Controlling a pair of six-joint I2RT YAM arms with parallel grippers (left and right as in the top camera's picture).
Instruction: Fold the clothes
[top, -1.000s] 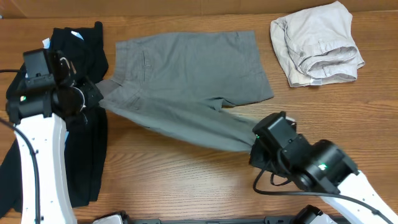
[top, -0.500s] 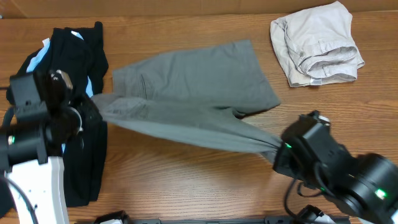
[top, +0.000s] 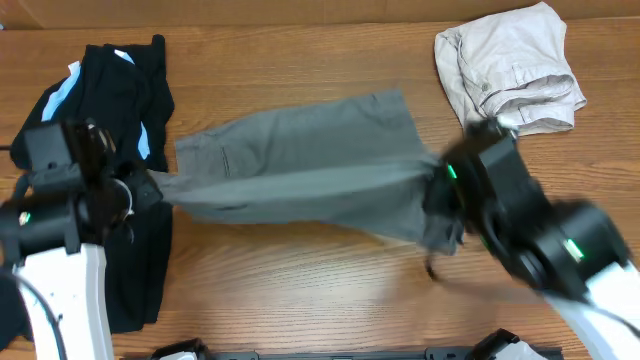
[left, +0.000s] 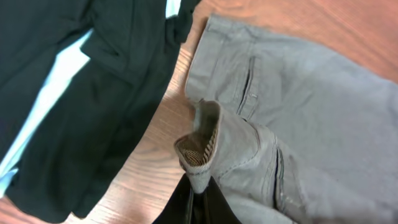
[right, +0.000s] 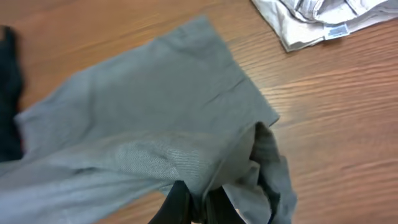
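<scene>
I will carry the shorts' waistband corner outward with my left gripper, over the shorts' far corner (top: 184, 146) (left: 215, 26), and let go of it there. That far corner lies uncovered by the black garment.
The mid-grey shorts (top: 300, 170) lie across the table's middle, stretched between both grippers and folded over lengthwise. My left gripper (top: 150, 185) is shut on the waistband corner (left: 200, 155) at the shorts' left end. My right gripper (top: 432, 190) is shut on the leg hem (right: 205, 193) at the right end, lifted well clear of the table. The black garment with light-blue stripes (top: 120, 90) lies at the far left, also in the left wrist view (left: 74, 93). The beige garment (top: 510, 70) lies crumpled at the back right.
The wooden table (top: 300, 290) shows bare wood in front of the shorts. The beige garment's edge shows at the top of the right wrist view (right: 317, 18).
My right gripper has carried the shorts' front leg hem back and up toward the far edge, folding the shorts over. My left gripper has shifted slightly, still holding the waistband.
</scene>
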